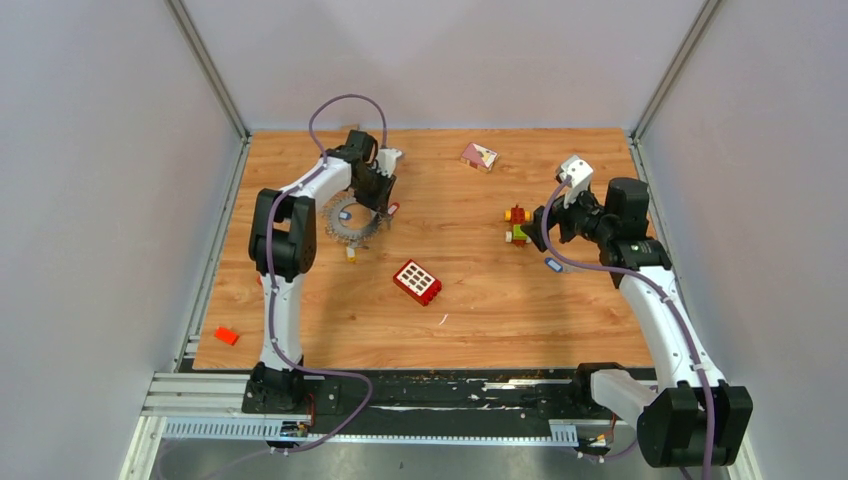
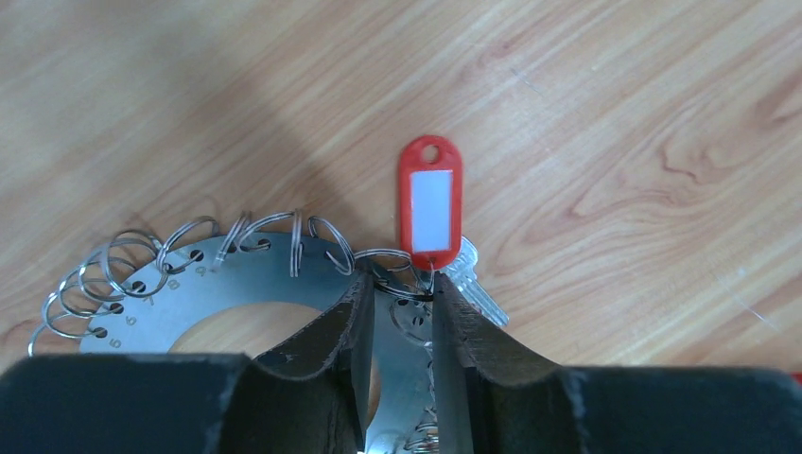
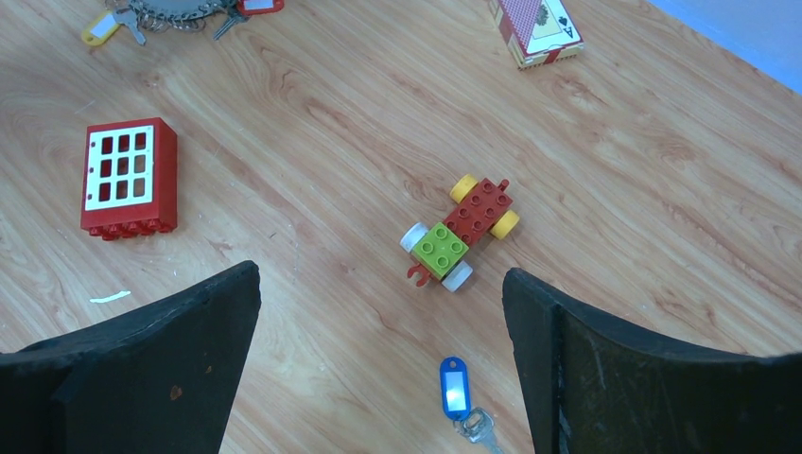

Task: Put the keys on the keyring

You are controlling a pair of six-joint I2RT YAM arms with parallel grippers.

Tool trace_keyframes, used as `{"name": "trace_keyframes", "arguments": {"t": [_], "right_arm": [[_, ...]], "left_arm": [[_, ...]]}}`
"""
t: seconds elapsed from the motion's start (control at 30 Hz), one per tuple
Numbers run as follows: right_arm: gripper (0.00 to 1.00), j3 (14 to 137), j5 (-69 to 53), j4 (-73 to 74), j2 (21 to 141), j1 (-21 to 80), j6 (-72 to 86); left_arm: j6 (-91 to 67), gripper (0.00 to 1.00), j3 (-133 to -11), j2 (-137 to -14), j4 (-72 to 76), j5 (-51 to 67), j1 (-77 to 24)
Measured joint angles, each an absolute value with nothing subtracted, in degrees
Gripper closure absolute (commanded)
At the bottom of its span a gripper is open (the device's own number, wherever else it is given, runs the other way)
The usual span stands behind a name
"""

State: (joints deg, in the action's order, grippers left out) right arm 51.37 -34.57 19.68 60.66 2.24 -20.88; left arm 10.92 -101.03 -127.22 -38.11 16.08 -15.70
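Observation:
My left gripper draws the pinched wire loop back to the bare tabletop (image 1: pixel 376 274) beside the red studded brick next and releases it there.
The grey keyring (image 1: pixel 343 228) lies flat at the back left; its rim of wire loops shows in the left wrist view (image 2: pixel 180 284). My left gripper (image 1: pixel 378 200) stands over its right rim, jaws nearly together (image 2: pixel 402 284) and pinching a wire loop of the ring. A red-tagged key (image 2: pixel 430 203) lies right beyond the fingertips, joined at that loop. A yellow-tagged key (image 1: pixel 351 254) lies by the ring's near edge. A blue-tagged key (image 3: pixel 455 388) lies loose on the table below my right gripper (image 3: pixel 380 284), which is wide open and empty above it (image 1: pixel 546 224).
A red studded brick (image 1: pixel 417 282) lies mid-table. A small block toy with wheels (image 3: pixel 463 232) sits just beyond the blue-tagged key. A card box (image 1: pixel 478 156) is at the back. A small red piece (image 1: pixel 226 335) lies at the near left edge.

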Motion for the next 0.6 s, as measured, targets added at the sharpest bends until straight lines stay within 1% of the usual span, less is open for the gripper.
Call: {"name": "trace_keyframes", "arguments": {"t": [0.07,0.1,0.13,0.33,0.53,0.57,0.6], "right_arm": [[0.0,51.37,-34.57,19.92,60.95,2.24,-21.08],[0.0,51.37,-34.57,20.05,61.06,2.26,-21.15],[0.0,51.37,-34.54,20.16,61.1,2.42,-21.19],[0.0,51.37,-34.57,20.62,61.1,2.61,-21.41],[0.0,51.37,-34.54,20.62,61.41,2.85,-21.61],[0.0,51.37,-34.54,20.64,61.6,2.94,-21.67],[0.0,51.37,-34.54,20.64,61.8,2.98,-21.76]], "left_arm": [[11.27,0.94,-100.01,-126.72,-37.93,18.37,-15.38],[11.55,0.98,-99.02,-126.17,-37.87,19.4,-15.31],[11.99,1.0,-97.86,-125.51,-37.93,20.32,-15.22],[15.68,1.0,-90.21,-120.97,-37.82,23.88,-15.77],[20.95,1.0,-76.07,-111.39,-37.74,25.78,-17.34],[21.85,0.96,-73.8,-109.67,-38.48,26.09,-17.52],[22.68,0.86,-71.94,-108.2,-38.87,26.33,-17.58]]}}
